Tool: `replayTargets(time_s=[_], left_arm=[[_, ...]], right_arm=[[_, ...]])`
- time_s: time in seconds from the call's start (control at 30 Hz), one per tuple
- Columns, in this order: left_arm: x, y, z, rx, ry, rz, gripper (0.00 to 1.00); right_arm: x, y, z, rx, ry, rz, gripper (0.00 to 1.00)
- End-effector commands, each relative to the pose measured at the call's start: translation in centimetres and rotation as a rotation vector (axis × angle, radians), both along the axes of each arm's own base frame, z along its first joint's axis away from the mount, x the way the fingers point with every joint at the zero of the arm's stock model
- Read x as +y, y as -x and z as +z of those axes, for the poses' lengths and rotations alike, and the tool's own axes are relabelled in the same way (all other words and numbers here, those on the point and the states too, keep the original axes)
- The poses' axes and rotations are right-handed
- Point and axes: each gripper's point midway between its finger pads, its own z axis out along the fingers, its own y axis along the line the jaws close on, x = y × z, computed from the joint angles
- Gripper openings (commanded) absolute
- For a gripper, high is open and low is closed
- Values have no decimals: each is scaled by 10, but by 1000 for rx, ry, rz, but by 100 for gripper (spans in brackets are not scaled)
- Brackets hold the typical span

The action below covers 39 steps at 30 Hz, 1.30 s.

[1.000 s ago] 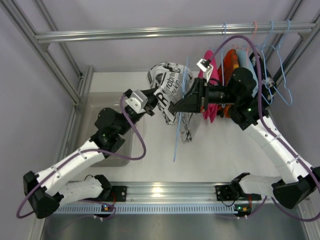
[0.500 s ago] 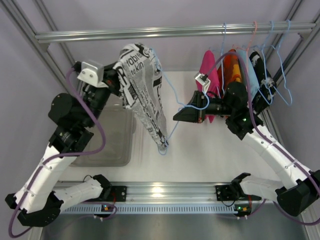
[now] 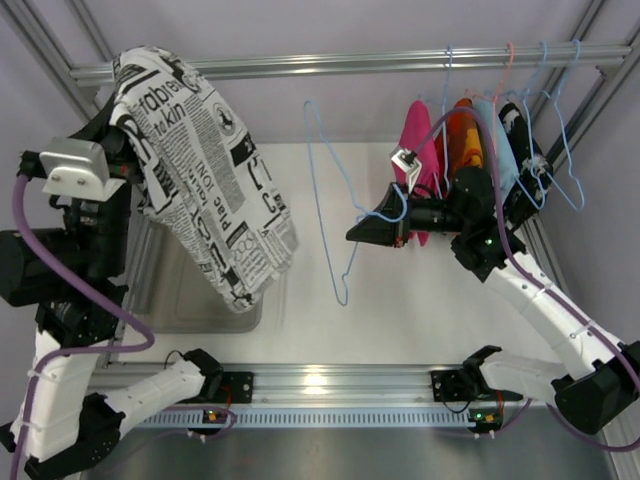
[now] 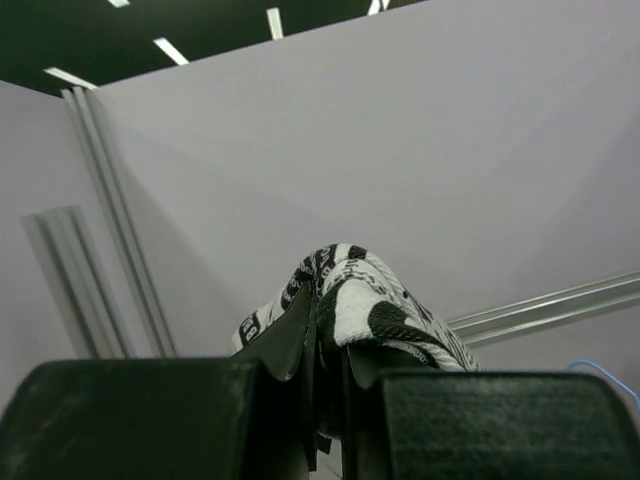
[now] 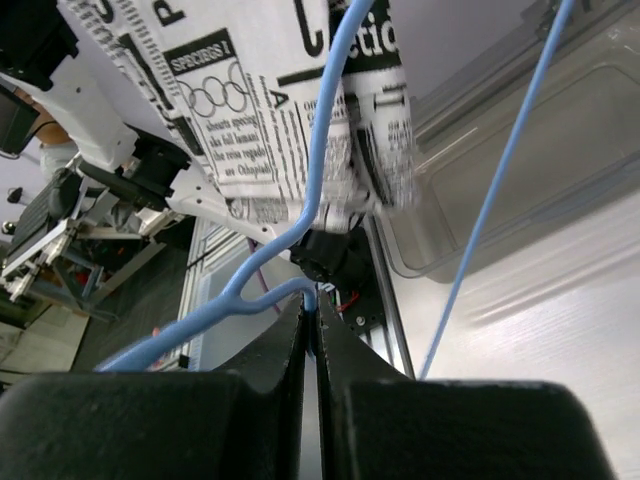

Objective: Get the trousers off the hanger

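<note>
The trousers hang clear of the bare hanger, so my left gripper needs to tip downward, bring the trousers [image 3: 200,170] down into the clear plastic bin [image 3: 182,288] below it and let them go.
The trousers [image 3: 200,170], white with black newspaper print, hang free from my left gripper [image 3: 118,135], which is raised high at the far left and shut on their top fold. In the left wrist view the cloth [image 4: 360,300] bulges out between the closed fingers of that gripper [image 4: 328,350]. The light-blue wire hanger [image 3: 325,190] is bare and hangs apart from the trousers at mid-table. My right gripper [image 3: 354,234] is shut on its shoulder wire, beside the hook. The right wrist view shows this gripper [image 5: 312,320] pinching the blue wire [image 5: 300,225], with the trousers [image 5: 260,120] beyond.
A clear plastic bin [image 3: 170,300] sits at the left under the trousers and also shows in the right wrist view [image 5: 520,170]. The metal rail [image 3: 300,66] at the back carries pink [image 3: 420,150] and orange [image 3: 462,135] garments and several wire hangers at the right.
My left arm has swung up and to the left with the trousers, pulling them fully off the hanger. The right gripper has lowered the hanger a little.
</note>
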Motion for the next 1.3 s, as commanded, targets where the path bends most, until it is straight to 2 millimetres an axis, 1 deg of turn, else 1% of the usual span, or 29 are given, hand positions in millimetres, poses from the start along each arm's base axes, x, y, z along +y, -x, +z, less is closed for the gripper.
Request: replayTargets(time_s=[0.0, 0.07, 0.1, 0.13, 0.17, 0.2, 0.23, 0.27, 0.3, 0.33, 0.37, 0.4, 0.47, 0.5, 0.57, 0.6, 0.73, 0.83, 0.87, 0.93, 0.97, 1.03, 1.07, 1.2, 1.27], left_arm=[[51, 47, 47, -186, 51, 152, 0], [57, 41, 34, -156, -8, 236, 0], [60, 36, 19, -130, -53, 295, 0], [58, 33, 12, -121, -62, 294, 0], [63, 31, 3, -101, -93, 345, 0], [69, 35, -4, -95, -104, 370, 0], [71, 33, -11, -80, -118, 392, 0], [66, 22, -28, -44, -172, 419, 0], [71, 24, -37, -28, -185, 445, 0], [72, 21, -45, -13, -205, 464, 0], [67, 10, -63, 22, -256, 488, 0], [70, 9, -73, 40, -278, 512, 0], [68, 4, -91, 55, -340, 546, 0], [64, -2, -110, 74, -385, 557, 0], [64, -5, -124, 81, -419, 582, 0], [63, -11, -139, 104, -444, 589, 0], [64, -19, -165, 148, -477, 611, 0], [70, -22, -169, 175, -467, 639, 0], [75, -21, -165, 183, -450, 653, 0], [79, -24, -165, 213, -466, 685, 0], [85, -21, -158, 217, -450, 708, 0], [88, -19, -154, 227, -452, 720, 0], [92, -15, -145, 220, -448, 735, 0], [103, -11, -133, 245, -463, 806, 0], [104, -12, -135, 263, -511, 837, 0]], right_arm=[[3, -9, 2, -43, -3, -31, 0], [4, -12, 0, -32, -2, -42, 0], [5, -14, 1, -32, -5, -47, 0], [5, -14, 2, -33, -6, -48, 0], [5, -14, 3, -33, -6, -50, 0], [5, -15, 3, -30, -4, -51, 0], [4, -13, 5, -34, -7, -50, 0], [4, -13, 4, -30, -4, -50, 0], [4, -13, 5, -35, -4, -48, 0], [3, -12, 4, -33, 0, -48, 0], [3, -12, 5, -42, 0, -47, 0], [3, -12, 6, -46, -1, -47, 0], [2, -10, 4, -34, 11, -43, 0], [2, -9, 6, -41, 9, -42, 0], [1, -8, 8, -44, 10, -42, 0], [1, -8, 9, -47, 9, -42, 0], [0, -5, 11, -50, 9, -37, 0], [-1, -5, 9, -51, 16, -35, 0], [-1, -4, 9, -51, 16, -34, 0], [0, -5, 10, -54, 13, -33, 0], [0, -5, 11, -55, 12, -34, 0], [1, -7, 10, -55, 12, -34, 0], [1, -8, 9, -48, 12, -34, 0], [3, -10, 10, -38, 5, -34, 0], [4, -10, 11, -41, 3, -34, 0]])
